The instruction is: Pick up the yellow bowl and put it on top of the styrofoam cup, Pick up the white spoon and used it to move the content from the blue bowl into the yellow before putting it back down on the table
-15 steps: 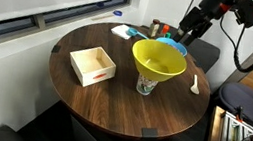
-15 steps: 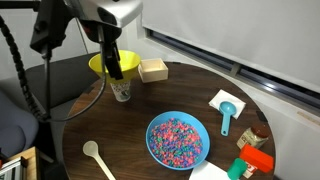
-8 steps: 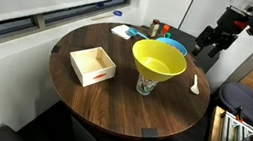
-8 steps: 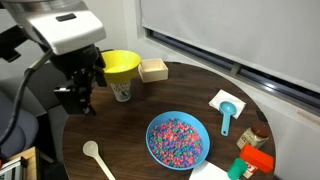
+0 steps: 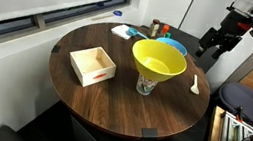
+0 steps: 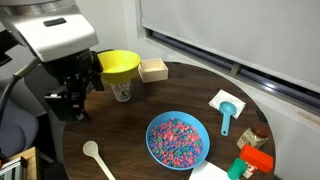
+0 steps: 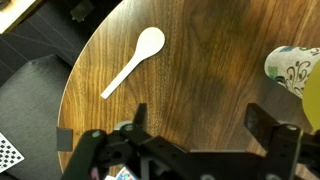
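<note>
The spoon's slim handle is to the left in the wrist view and below my open gripper, so I should move there and down onto it next.
The yellow bowl sits on top of the styrofoam cup; both also show in an exterior view, bowl on cup. The white spoon lies on the table near its edge, also seen in both exterior views. The blue bowl holds the multicoloured content. My gripper is open and empty, above the table edge between the spoon and the cup; it shows in both exterior views.
A shallow wooden box lies on the table away from the bowls. A blue scoop on white paper, orange and green blocks and a small spice jar stand round the blue bowl. A dark chair is below the table edge.
My gripper has moved away from above the yellow bowl, out past the cup toward the table edge near the spoon, and sits lower. The bowl stays on the cup.
</note>
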### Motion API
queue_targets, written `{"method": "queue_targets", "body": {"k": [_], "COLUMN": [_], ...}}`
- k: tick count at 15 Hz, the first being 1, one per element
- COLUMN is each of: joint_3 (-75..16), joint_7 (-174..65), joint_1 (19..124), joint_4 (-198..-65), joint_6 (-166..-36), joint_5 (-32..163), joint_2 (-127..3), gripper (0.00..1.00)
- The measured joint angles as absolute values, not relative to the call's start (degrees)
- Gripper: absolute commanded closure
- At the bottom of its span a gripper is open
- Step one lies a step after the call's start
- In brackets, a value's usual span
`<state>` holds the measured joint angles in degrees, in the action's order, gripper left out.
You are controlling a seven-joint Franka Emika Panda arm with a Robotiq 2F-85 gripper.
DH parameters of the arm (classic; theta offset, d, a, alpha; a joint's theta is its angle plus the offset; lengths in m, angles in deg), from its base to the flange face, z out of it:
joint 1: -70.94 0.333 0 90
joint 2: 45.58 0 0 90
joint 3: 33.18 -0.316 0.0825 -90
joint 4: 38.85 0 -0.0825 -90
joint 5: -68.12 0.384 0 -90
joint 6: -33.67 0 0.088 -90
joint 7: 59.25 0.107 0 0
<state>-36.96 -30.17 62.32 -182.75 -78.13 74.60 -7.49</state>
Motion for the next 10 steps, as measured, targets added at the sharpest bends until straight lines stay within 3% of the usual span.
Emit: {"method": "queue_targets", "body": {"k": [10], "joint_3": [-34.16], "joint_7": [-22.04], "joint_1": [57.15], "joint_4": [-190.62], "joint_6": [-78.13], "joint_5": [75.45], "joint_2": [-7.90], "gripper": [0.00]}}
